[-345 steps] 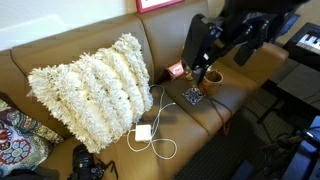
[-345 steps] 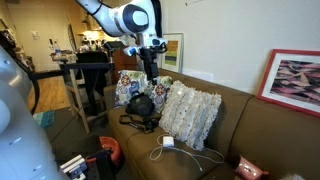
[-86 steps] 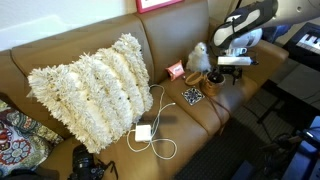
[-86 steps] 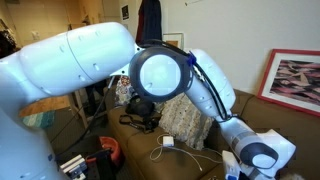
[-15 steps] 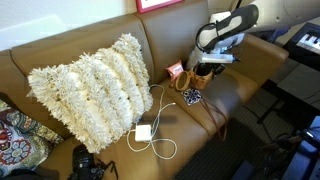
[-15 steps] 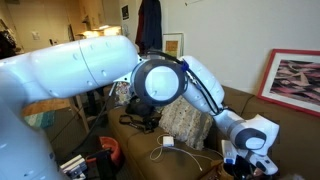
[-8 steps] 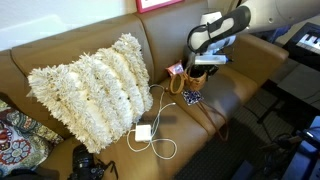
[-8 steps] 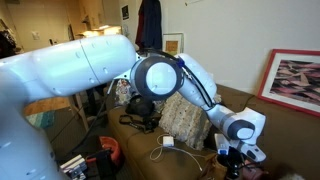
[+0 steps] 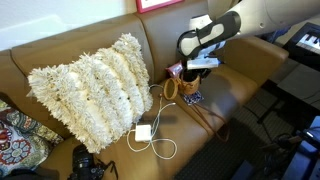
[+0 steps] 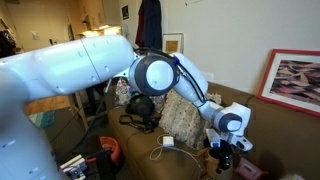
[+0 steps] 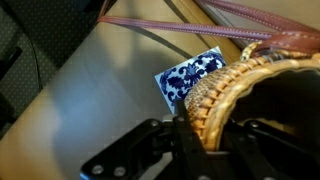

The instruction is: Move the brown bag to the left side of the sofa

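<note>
The gripper eases a little toward the shaggy cream pillow next and releases the bag's woven rim over the seat, as the bag hangs just above the leather seat.
In the wrist view my gripper (image 11: 197,120) is shut on the woven rim of the brown bag (image 11: 245,82), one finger on each side of the wall. Its thin loop handles (image 11: 190,24) trail across the leather above. In an exterior view the bag (image 9: 184,87) hangs under the gripper (image 9: 191,77), just above the seat of the caramel-brown sofa (image 9: 60,52), right of the middle. In an exterior view the gripper (image 10: 222,152) is low over the sofa (image 10: 255,125); the bag shows under it there.
A small blue-and-white patterned square (image 9: 192,98) (image 11: 190,75) lies right under the bag. A big shaggy cream pillow (image 9: 92,87) fills the seat to the left. A white charger with cable (image 9: 143,133) and a black camera (image 9: 86,161) lie near the front edge.
The gripper has carried the bag leftward along the sofa, from beside the white fluffy toy to above the patterned square. It was open earlier, before it shut on the rim.
</note>
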Tool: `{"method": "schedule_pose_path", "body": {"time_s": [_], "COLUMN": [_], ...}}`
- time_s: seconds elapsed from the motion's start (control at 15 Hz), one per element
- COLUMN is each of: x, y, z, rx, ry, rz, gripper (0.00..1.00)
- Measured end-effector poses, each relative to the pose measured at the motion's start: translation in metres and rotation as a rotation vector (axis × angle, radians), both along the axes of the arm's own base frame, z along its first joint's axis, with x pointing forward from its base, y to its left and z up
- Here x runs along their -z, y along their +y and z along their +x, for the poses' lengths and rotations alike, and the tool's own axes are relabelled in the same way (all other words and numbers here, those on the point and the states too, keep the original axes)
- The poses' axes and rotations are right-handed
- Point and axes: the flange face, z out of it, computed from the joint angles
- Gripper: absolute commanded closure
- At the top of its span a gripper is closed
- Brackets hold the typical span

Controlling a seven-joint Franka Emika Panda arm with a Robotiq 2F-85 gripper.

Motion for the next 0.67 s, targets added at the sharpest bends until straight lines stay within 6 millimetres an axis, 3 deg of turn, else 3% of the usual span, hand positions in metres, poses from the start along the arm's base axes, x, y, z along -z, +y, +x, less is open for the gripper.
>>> {"method": "schedule_pose_path", "body": {"time_s": [0.33, 0.67], "x": [0.002, 0.01], "y": [0.025, 0.031], "z": [0.003, -0.002], "rx": [-0.051, -0.059], "ry": [0.007, 0.026], "rz": [0.005, 0.007], "gripper": [0.95, 0.95]}}
